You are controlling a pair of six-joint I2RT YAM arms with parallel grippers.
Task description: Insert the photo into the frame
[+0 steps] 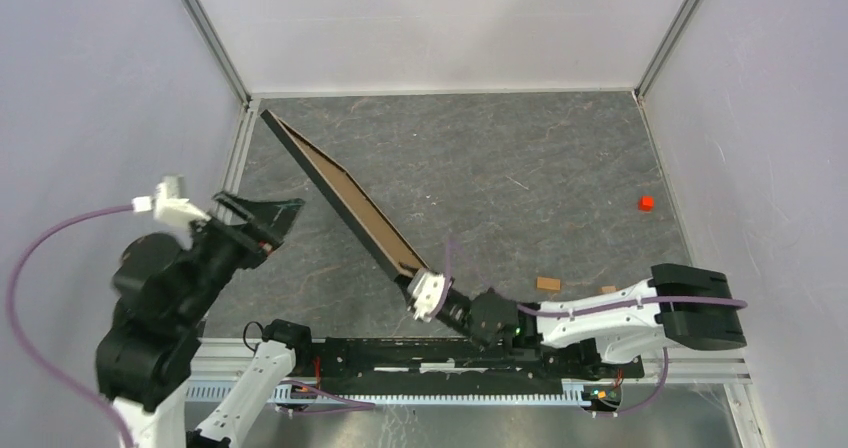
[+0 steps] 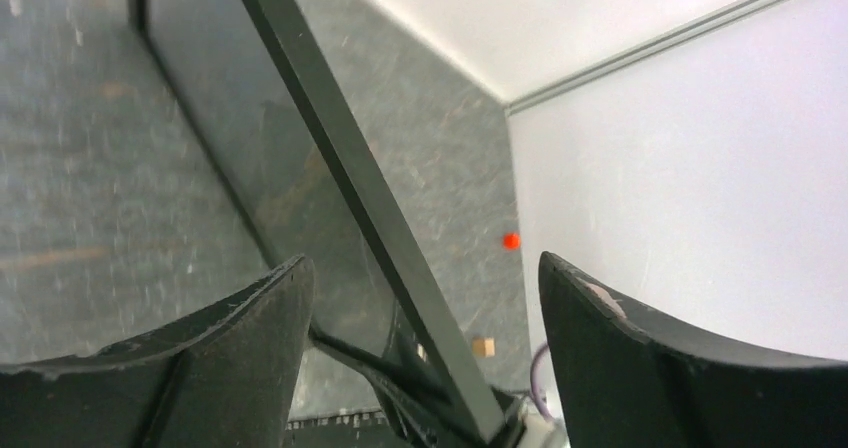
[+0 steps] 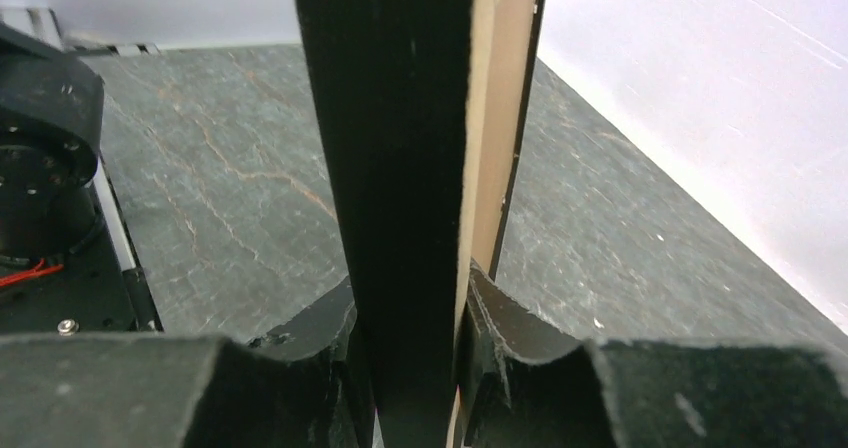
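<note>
The frame (image 1: 340, 193) stands on edge, so my right gripper will next swing outward and turn. It will tip the frame flat onto the table below my left gripper to release it.
The frame (image 1: 340, 193) stands on edge across the table, running from the far left down to the near middle. It has a black rim, and a brown face is turned to the right. My right gripper (image 1: 425, 283) is shut on its near corner; in the right wrist view the black edge (image 3: 390, 118) is pinched between both fingers of that gripper (image 3: 410, 278). My left gripper (image 1: 275, 218) hovers open left of the frame, touching nothing. In its wrist view the frame's rim (image 2: 340, 138) runs between the spread fingers of the left gripper (image 2: 422, 258) but farther off. The photo is out of view.
A small red cube (image 1: 646, 203) (image 2: 511, 240) lies near the right wall. Two small wooden blocks (image 1: 547, 283) (image 1: 608, 289) sit near the right arm. White walls enclose the dark stone-patterned table (image 1: 500, 168) on three sides; the arms' base rail (image 1: 450, 353) lines the near edge.
</note>
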